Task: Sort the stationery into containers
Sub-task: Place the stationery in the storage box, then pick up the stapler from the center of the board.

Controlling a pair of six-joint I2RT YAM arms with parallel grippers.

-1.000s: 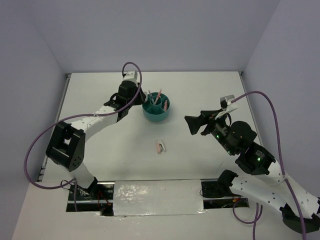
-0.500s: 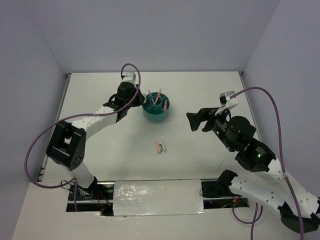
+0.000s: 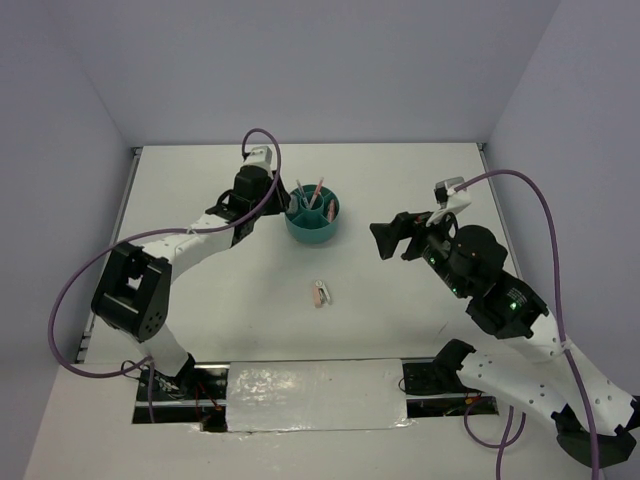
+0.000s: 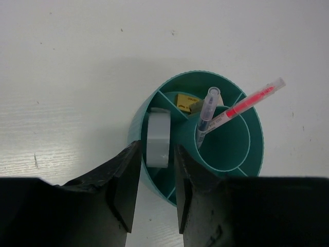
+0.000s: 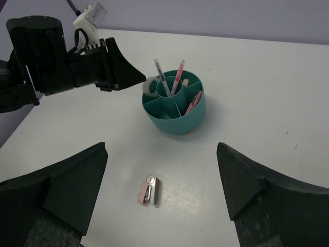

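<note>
Next, my right gripper crosses over to its left in the top view and lowers astride the stapler's near end point(image 3: 322, 300) point(image 5: 147, 200) below, since bare table is on either side of it.
The teal organiser point(image 3: 311, 236) stands at the table's far middle. A thin pink pen point(image 4: 247, 100) and a thin grey pen point(image 4: 208, 110) lean in its central cup. The clear tape ring point(image 4: 158, 139) stands on edge in an outer compartment, and a small yellowish piece point(image 4: 184, 101) lies in the neighbouring one. Something pink stands point(image 5: 194, 101) in another. My left gripper point(image 4: 158, 149) is open at the organiser's left rim, a fingertip either side of the tape with a thin gap. The pink-white stapler point(image 3: 321, 294) lies on the table. My right gripper point(image 5: 162, 149) hangs wide open off to the right of it.
The stapler point(image 5: 148, 190) lies on bare white table nearer than the organiser point(image 5: 177, 121). Grey walls close in the table's left, far and right sides. The left arm point(image 5: 46, 62) reaches in from the organiser's left. A taped strip point(image 3: 315, 393) runs along the near edge between the bases.
The right arm has shifted and turned slightly, its gripper still open and aimed at the table's middle. The left gripper has stayed at the organiser's rim.
</note>
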